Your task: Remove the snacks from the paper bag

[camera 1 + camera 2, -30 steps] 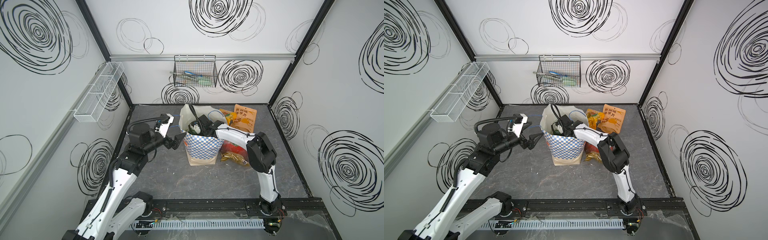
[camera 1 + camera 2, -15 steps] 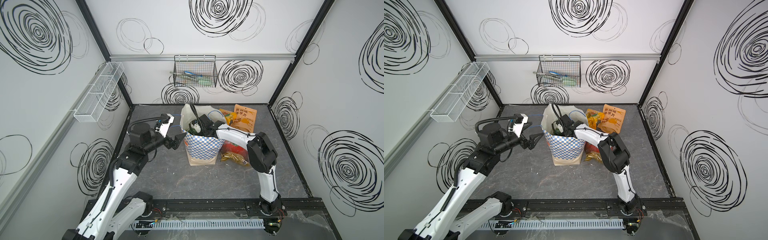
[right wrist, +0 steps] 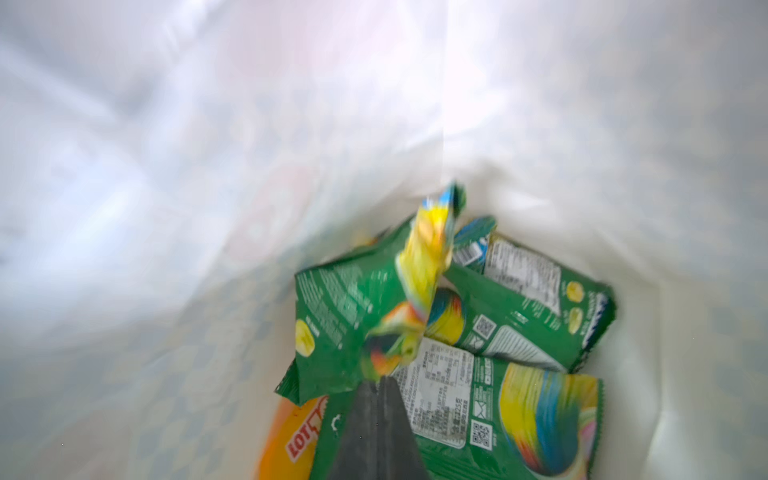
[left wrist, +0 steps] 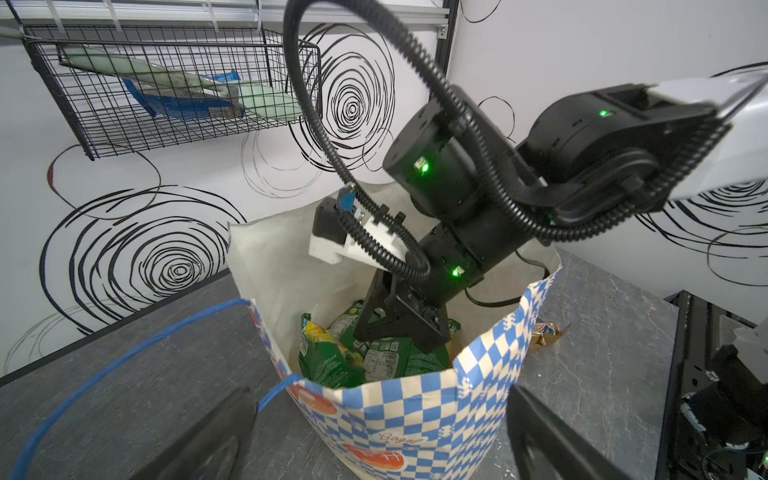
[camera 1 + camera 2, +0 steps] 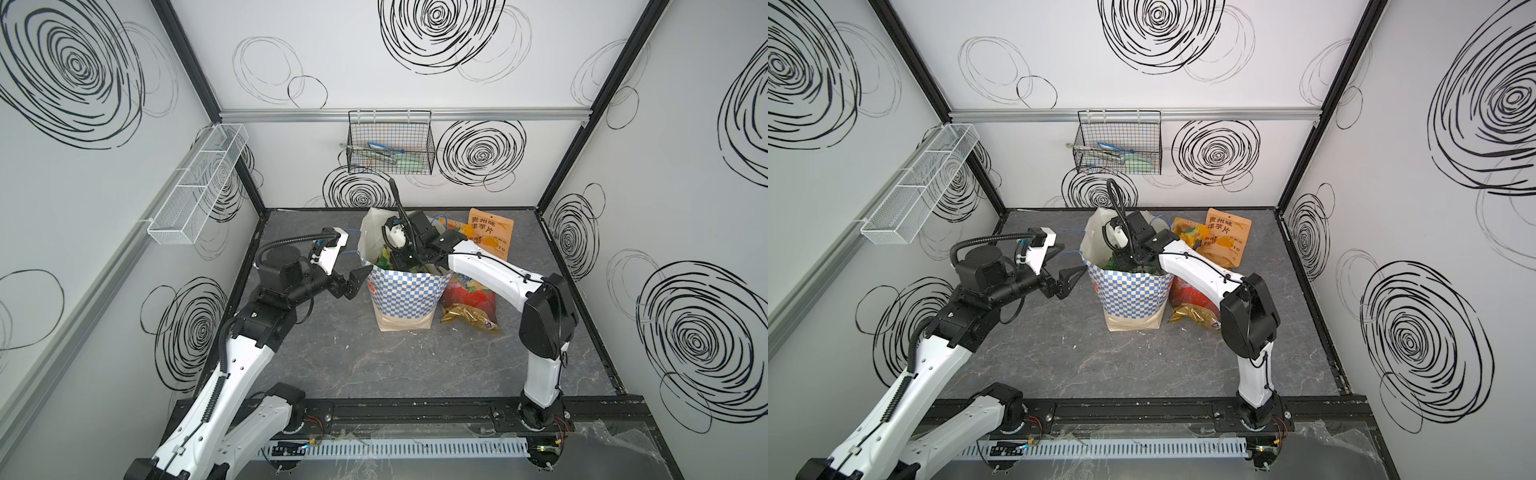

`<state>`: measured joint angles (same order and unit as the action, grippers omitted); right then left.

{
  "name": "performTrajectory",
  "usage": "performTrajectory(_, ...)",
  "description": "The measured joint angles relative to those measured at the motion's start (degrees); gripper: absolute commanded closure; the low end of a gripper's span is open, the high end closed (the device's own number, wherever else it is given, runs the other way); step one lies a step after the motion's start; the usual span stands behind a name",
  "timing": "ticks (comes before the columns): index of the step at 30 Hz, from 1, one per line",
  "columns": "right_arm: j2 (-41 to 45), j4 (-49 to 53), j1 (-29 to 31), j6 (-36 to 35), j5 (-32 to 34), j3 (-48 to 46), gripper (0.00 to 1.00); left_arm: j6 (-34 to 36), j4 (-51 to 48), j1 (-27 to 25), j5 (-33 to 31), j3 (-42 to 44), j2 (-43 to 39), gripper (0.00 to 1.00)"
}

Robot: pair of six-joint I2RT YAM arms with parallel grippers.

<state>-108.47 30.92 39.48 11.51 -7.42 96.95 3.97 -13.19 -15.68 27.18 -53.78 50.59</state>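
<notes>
My right gripper goes up toward the paper bag's opening (image 5: 380,238) next and spreads its empty fingers above the green-and-yellow packet, as that opening lies above the gripper's shut fingers.
The paper bag (image 5: 405,299) stands upright mid-table, with a blue-and-white checkered band. My right gripper (image 3: 379,380) reaches down inside it and is shut on nothing, above the crumpled edge of a small green-and-yellow packet (image 3: 419,291). More green packets (image 3: 519,291) and an orange one (image 3: 286,440) lie at the bag's bottom. My left gripper (image 5: 357,282) stands open beside the bag's left rim, its fingers (image 4: 208,436) on either side of the checkered wall (image 4: 415,415) without touching it. Outside the bag, to its right, lie an orange pouch (image 5: 490,235), a red pouch (image 5: 473,293) and a gold bag (image 5: 469,318).
A black wire basket (image 5: 390,147) hangs on the back wall, and a white mesh shelf (image 5: 199,187) on the left wall. The bag's blue cord handle (image 4: 124,353) loops toward my left gripper. Dark stone floor (image 5: 374,365) lies in front of the bag.
My right gripper has shut on nothing inside the bag. It has risen some way, while my left arm stays where it was.
</notes>
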Motion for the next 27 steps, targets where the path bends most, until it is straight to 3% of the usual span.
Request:
performTrajectory(11, 7.8, -7.4, -2.4, 1.0, -1.2, -2.5, 1.00, 0.0, 0.0, 0.0, 0.0, 0.0, 0.0, 0.04)
performTrajectory(20, 8.3, -9.3, -3.1, 1.4, -2.0, -2.5, 1.00, -0.3, 0.1, 0.0, 1.4, 0.0, 0.0, 0.04)
performTrajectory(21, 8.3, -9.3, -3.1, 1.4, -2.1, -2.5, 0.96, -0.3, 0.1, 0.0, 1.5, 0.0, 0.0, 0.04)
performTrajectory(25, 7.5, -9.3, -2.8, 0.7, -2.1, -2.4, 0.51, -0.4, 0.1, 0.0, 1.8, 0.0, 0.0, 0.04)
performTrajectory(27, 5.7, -9.1, -2.3, 0.1, -1.6, -2.0, 0.41, -0.4, 0.1, 0.0, 1.8, 0.0, 0.0, 0.04)
